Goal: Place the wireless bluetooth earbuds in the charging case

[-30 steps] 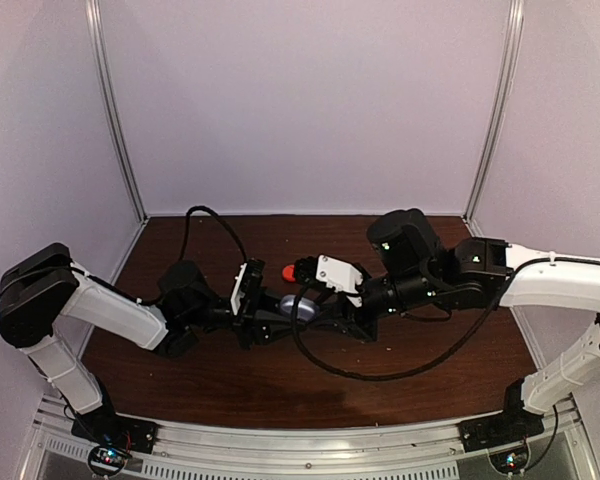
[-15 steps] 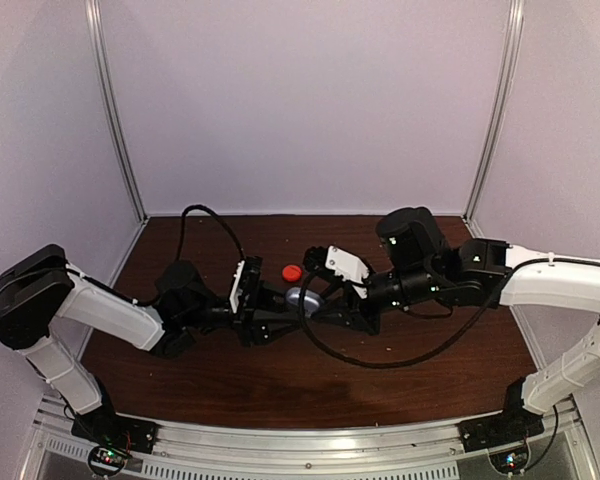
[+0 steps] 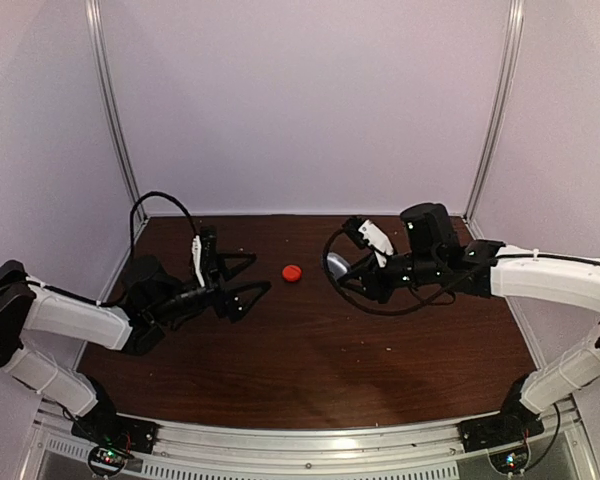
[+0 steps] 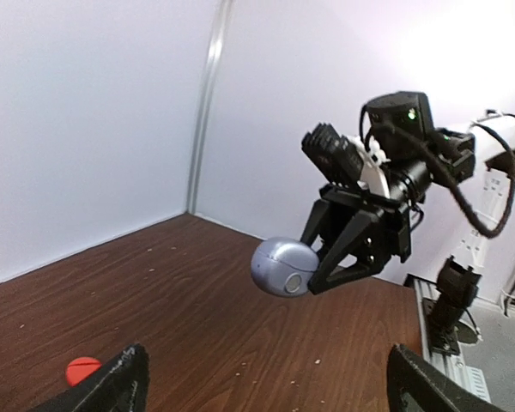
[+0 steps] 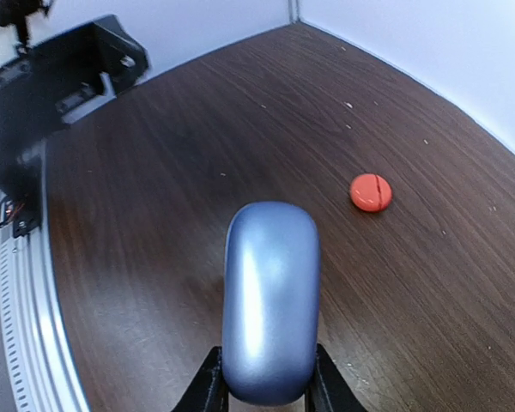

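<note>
The shut case goes down from my right gripper onto the clear wood below next, beside the red case and to the right of it in the top view, and is released.
The charging case (image 5: pixel 270 300) is a smooth silvery-blue oval with its lid closed. My right gripper (image 5: pixel 263 378) is shut on its lower end and holds it above the table, right of centre (image 3: pixel 337 265). From the left wrist view the case (image 4: pixel 283 266) hangs in the air between the right arm's black fingers (image 4: pixel 343 257). My left gripper (image 3: pixel 260 271) stands wide open and empty at the left, well apart from the case; its fingertips (image 4: pixel 129 369) frame bare wood. The earbuds are out of view.
A small red dome with a slot across its top (image 3: pixel 292 271) lies on the brown table (image 3: pixel 310 360) between the two grippers, also seen from the wrists (image 5: pixel 371 192) (image 4: pixel 83 370). White walls and metal posts (image 3: pixel 115 110) close the back and sides. A black cable (image 3: pixel 380 305) loops under the right arm.
My left gripper has opened and drawn back to the left, away from the silvery-blue case. The right arm has carried the case to the right and further back.
</note>
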Controlling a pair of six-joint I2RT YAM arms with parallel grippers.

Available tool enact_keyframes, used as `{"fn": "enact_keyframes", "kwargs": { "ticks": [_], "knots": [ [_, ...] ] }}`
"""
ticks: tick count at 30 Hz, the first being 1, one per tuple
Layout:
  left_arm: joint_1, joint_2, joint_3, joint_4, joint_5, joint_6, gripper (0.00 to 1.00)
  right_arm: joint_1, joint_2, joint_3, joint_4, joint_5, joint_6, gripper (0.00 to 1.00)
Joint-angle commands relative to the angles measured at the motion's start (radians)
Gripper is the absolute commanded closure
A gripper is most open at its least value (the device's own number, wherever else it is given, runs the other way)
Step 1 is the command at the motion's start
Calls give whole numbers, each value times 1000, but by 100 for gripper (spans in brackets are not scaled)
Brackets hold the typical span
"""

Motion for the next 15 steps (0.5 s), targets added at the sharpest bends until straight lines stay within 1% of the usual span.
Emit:
{"fn": "enact_keyframes", "kwargs": {
  "ticks": [1, 3, 6, 9, 15],
  "knots": [
    [13, -85, 66, -280, -274, -13, 2, -85, 134, -20, 130, 26, 99, 91],
    [13, -106, 106, -399, -385, -12, 2, -115, 206, -9, 177, 7, 129, 91],
    [13, -126, 130, -486, -503, -8, 2, -149, 322, 45, 227, 12, 154, 90],
    [13, -128, 145, -541, -556, -16, 2, -173, 462, 132, 246, -8, 173, 90],
    [13, -123, 161, -600, -586, -32, 3, -182, 667, 313, 250, -53, 215, 88]
  ]
}}
